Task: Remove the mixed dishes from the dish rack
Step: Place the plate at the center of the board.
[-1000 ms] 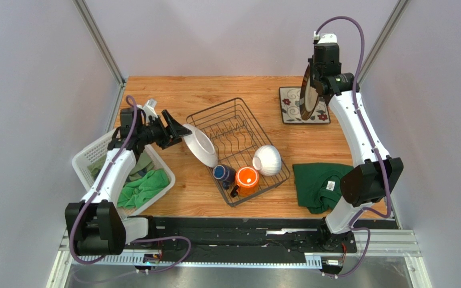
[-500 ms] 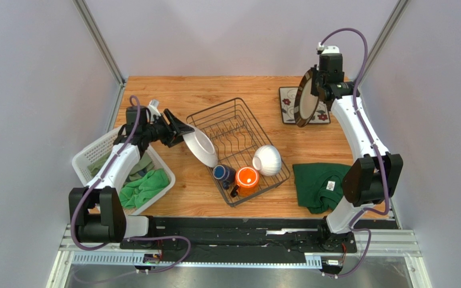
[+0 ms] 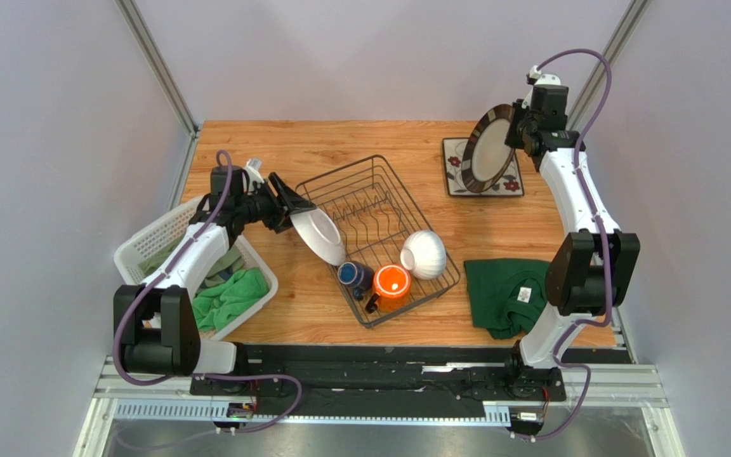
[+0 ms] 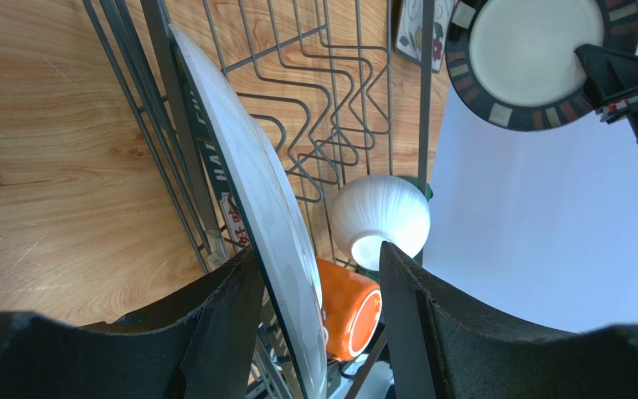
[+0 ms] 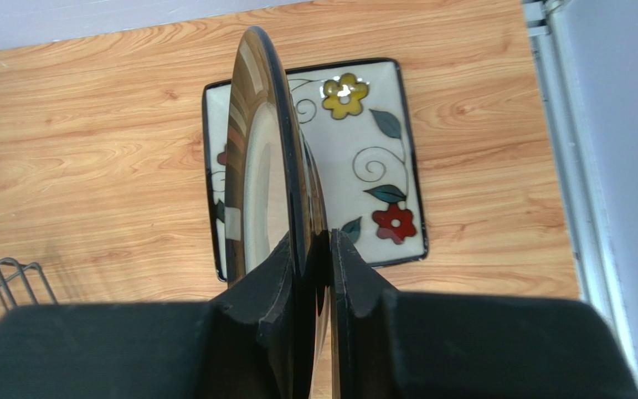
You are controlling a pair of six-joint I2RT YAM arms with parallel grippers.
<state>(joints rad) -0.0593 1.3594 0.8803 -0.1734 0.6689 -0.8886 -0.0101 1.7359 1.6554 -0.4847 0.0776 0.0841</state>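
Observation:
The round plate in the robot's right gripper tilts steeply, so next the right gripper will lower and turn to let go of it on the square floral plate [image 3: 512,184] [image 5: 354,162], which is below the gripper.
The black wire dish rack [image 3: 369,205] stands mid-table. A round white plate with a lettered rim [image 3: 319,235] leans on the rack's left side. My left gripper [image 3: 293,208] is open and straddles its upper rim; in the left wrist view the plate [image 4: 247,183] lies close to the left finger, with a gap to the right one. A white ribbed bowl [image 3: 424,253], an orange mug [image 3: 391,283] and a dark blue mug [image 3: 351,275] sit at the rack's near end. My right gripper [image 5: 318,241] is shut on a dark-rimmed round plate [image 3: 488,148], held tilted above the square floral plate [image 3: 512,184].
A white slotted basket [image 3: 145,249] with green cloths [image 3: 231,295] sits at the near left. Another green cloth [image 3: 503,290] lies on the table at the near right, by the right arm. Grey walls close in both sides.
The left gripper slid right onto the white plate's rim and its jaws narrowed. The right arm moved down, turning its plate from edge-on to a tilted face over the floral plate.

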